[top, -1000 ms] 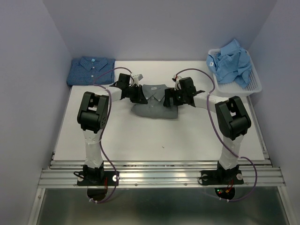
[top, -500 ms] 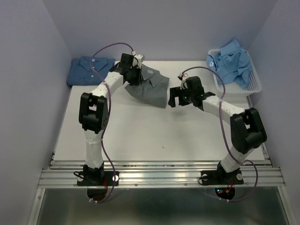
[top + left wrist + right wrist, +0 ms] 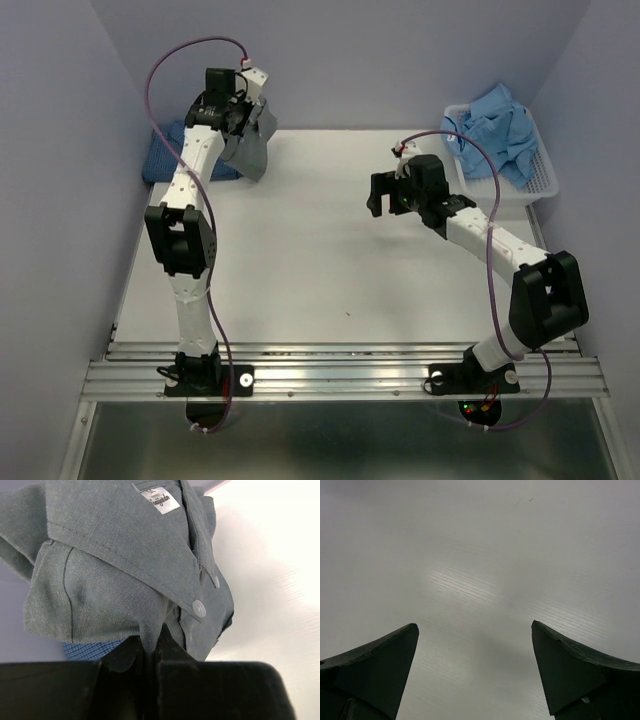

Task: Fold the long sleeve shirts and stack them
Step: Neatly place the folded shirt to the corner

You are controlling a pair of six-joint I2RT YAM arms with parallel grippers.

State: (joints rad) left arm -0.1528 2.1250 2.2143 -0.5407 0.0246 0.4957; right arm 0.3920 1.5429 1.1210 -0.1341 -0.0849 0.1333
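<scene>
The dotted shirt is below my left gripper, on the left in the top view. My left gripper will go down to that side and let go of the grey shirt.
My left gripper is raised at the far left and shut on a fold of the folded mid-grey shirt, which hangs from it. In the left wrist view the jaws pinch grey cloth just below the collar. The grey shirt hangs over the right edge of the folded dark blue dotted shirt, and a strip of blue shows under it. My right gripper stands open above bare table, right of centre, with nothing between its fingers. A crumpled light blue shirt lies in the basket.
The white mesh basket stands at the far right corner of the white table. Lilac walls close in the back and both sides. A metal rail with the arm bases runs along the near edge.
My left arm has carried the grey shirt from the table's middle up and to the far left, over the dark blue shirt. My right gripper rose, still open.
</scene>
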